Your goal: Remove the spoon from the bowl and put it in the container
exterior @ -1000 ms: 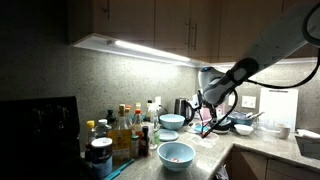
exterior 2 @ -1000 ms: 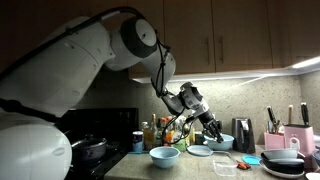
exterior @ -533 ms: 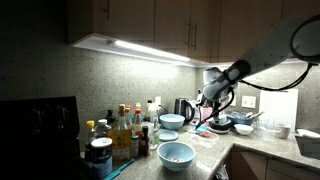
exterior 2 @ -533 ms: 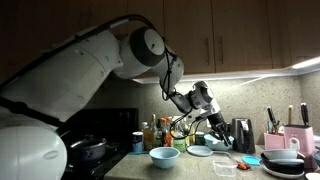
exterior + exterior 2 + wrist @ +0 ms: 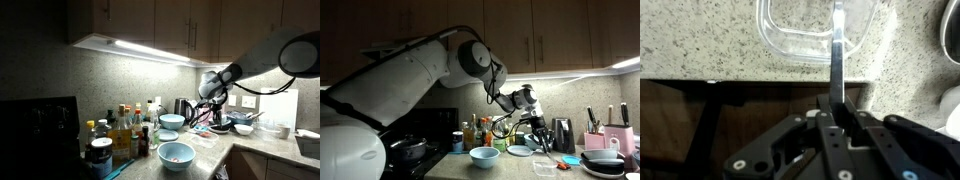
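The clear plastic container [image 5: 820, 35] is below my gripper, under the far end of the spoon. Next I will lower my gripper toward the container's rim by the counter edge and let go of the spoon's handle.
My gripper [image 5: 832, 112] is shut on the spoon [image 5: 838, 55]. The spoon's grey handle runs up from the jaws, and its far end lies over the clear plastic container [image 5: 820, 35] on the speckled counter. In both exterior views the gripper [image 5: 213, 104] [image 5: 536, 131] hangs above the counter, to the right of the light blue-teal bowl [image 5: 171, 121] [image 5: 519, 150]. The clear container also shows low on the counter in an exterior view [image 5: 545, 166].
A paler bowl [image 5: 176, 152] [image 5: 484, 155] stands near the counter's front edge. Several bottles [image 5: 122, 130] stand beside the stove. A kettle [image 5: 561, 133], a knife block [image 5: 626, 137] and stacked dishes [image 5: 604, 160] crowd the counter. The counter edge and dark cabinet fronts [image 5: 730, 110] lie below the gripper.
The gripper has moved to the right, away from the blue-teal bowl, with the spoon in it, and has come a little lower.
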`<state>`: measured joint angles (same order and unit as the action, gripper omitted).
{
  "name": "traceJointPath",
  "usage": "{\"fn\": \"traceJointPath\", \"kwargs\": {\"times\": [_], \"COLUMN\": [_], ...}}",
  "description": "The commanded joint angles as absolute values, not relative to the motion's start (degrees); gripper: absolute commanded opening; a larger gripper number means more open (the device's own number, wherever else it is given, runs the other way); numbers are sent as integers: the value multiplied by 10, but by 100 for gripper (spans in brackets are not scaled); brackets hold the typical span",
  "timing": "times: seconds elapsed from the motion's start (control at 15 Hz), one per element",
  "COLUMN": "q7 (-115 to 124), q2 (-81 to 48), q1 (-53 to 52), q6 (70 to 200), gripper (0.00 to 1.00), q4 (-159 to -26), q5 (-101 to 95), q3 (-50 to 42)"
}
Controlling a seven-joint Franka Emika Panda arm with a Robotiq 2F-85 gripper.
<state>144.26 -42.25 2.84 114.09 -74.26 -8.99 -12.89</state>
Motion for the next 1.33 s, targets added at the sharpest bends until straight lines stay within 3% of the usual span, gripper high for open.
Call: {"fn": "traceJointPath", "kwargs": {"times": [0.0, 1.07, 1.13, 1.2, 1.27], "q7": [1463, 1452, 1452, 1452, 1453], "q2": [-454, -646, -651, -655, -657], "q1": [38, 90, 91, 93, 95], "q6": [1094, 950, 944, 938, 935], "gripper": [4, 4, 13, 41, 42], "q4": [-687, -389, -379, -371, -363], "q5": [-64, -33, -33, -33, -33], "q3": [-127, -115, -114, -113, -112]}}
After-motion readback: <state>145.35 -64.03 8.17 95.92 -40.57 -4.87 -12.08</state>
